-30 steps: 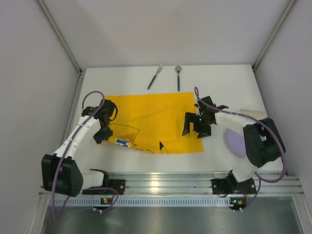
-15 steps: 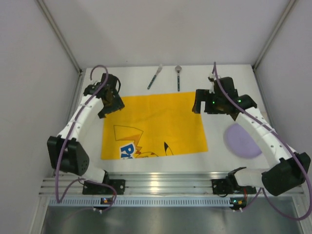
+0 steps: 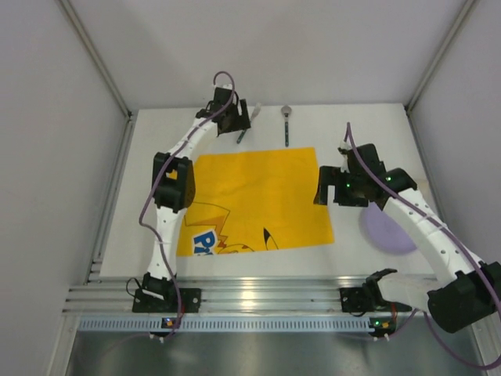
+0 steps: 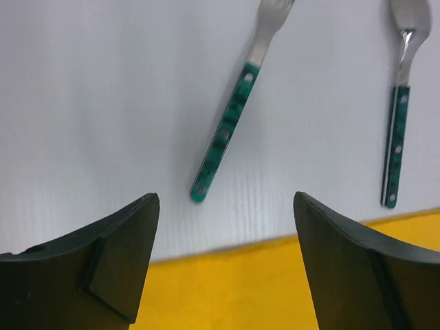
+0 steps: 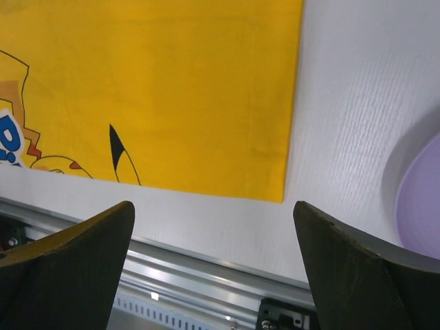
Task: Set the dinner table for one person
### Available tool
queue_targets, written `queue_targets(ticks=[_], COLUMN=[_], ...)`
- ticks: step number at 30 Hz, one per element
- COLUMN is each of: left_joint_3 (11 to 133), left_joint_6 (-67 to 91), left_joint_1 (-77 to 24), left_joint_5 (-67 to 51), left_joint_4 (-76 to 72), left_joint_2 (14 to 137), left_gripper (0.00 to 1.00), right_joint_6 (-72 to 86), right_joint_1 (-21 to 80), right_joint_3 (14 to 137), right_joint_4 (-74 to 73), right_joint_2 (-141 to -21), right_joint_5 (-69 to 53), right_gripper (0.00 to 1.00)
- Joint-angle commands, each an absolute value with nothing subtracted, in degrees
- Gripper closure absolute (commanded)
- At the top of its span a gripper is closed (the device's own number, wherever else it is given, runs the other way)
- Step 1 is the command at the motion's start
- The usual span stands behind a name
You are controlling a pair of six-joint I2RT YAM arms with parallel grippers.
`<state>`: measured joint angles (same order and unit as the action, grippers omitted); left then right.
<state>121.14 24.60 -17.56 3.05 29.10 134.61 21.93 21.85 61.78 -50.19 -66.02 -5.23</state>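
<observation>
The fork is lying flat on the tabletop below, so my left gripper will next go down onto the middle of the fork's green handle point(image 3: 243, 134) point(image 4: 223, 136), with one finger on each side of it.
The white dinner table point(image 3: 368, 129) carries a yellow printed placemat point(image 3: 258, 200) spread flat in the middle. A green-handled fork point(image 4: 227, 130) and a green-handled spoon point(image 4: 397, 137) lie on the white top just beyond the mat's far edge. My left gripper point(image 3: 235, 121) hovers over the fork's handle end; in the left wrist view the left gripper point(image 4: 225, 206) is open and empty. My right gripper point(image 3: 325, 192) is beside the mat's right edge; in the right wrist view the right gripper point(image 5: 213, 213) is open and empty. A purple plate point(image 3: 387, 227) lies right of the mat.
The ribbed aluminium rail point(image 3: 266, 294) runs along the near edge and also shows in the right wrist view point(image 5: 206, 268). Grey walls enclose the table on the left, the far side and the right. The plate's rim point(image 5: 419, 199) shows at the right.
The mat went from folded to flat. My left gripper swung from its far left corner to the fork. My right gripper moved slightly nearer along the right edge.
</observation>
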Motion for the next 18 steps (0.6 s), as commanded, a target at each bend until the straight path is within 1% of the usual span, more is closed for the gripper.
queue_targets(ticks=[1, 2, 5, 7, 9, 10, 12, 15, 16, 17, 18], left_joint_3=[130.3, 134.5, 139.6, 140.6, 140.7, 140.9, 141.5, 141.9, 141.9, 141.5, 140.7], left_joint_6=[20.3, 20.2, 20.4, 19.8, 19.6, 19.6, 19.1, 18.0, 16.6, 15.5, 14.4], left_joint_1=[-17.7, -17.6, -17.6, -17.8, -17.9, -17.8, -17.8, -17.9, -17.9, -18.1, -18.5], left_joint_5=[-3.2, -3.5, -4.5, -6.3, -4.5, -4.4, -4.6, -1.8, -1.1, -0.4, 2.0], left_joint_4=[17.2, 17.1, 16.7, 17.0, 19.1, 19.7, 21.4, 23.5, 24.3, 24.8, 25.9], left_joint_2=[142.4, 144.4, 150.8, 152.8, 154.2, 154.7, 155.8, 156.5, 156.5, 156.4, 155.8], left_gripper=[0.15, 0.15, 0.13, 0.12, 0.14, 0.18, 0.23, 0.44, 0.56, 0.6, 0.66], right_joint_6=[25.2, 25.8, 26.6, 26.8, 26.7, 26.8, 26.6, 25.6, 24.7, 24.3, 23.9], right_joint_1=[21.4, 21.4, 21.4, 21.4, 21.4, 21.4, 21.4, 21.4, 21.4, 21.4, 21.4], right_joint_3=[60.7, 60.3, 61.3, 62.7, 65.0, 65.7, 67.9, 70.9, 72.3, 72.9, 73.4], right_joint_4=[-52.2, -52.3, -53.0, -53.5, -54.0, -53.9, -53.8, -54.1, -54.4, -54.4, -54.6], right_joint_2=[-64.7, -65.1, -67.2, -68.9, -71.5, -72.4, -75.0, -78.6, -80.0, -80.4, -80.9], right_joint_5=[-4.5, -4.7, -4.3, -4.0, -3.9, -3.9, -4.1, -4.7, -4.8, -4.7, -4.7], right_gripper=[0.0, 0.0, 0.0, 0.0, 0.0, 0.0, 0.0, 0.0, 0.0, 0.0, 0.0])
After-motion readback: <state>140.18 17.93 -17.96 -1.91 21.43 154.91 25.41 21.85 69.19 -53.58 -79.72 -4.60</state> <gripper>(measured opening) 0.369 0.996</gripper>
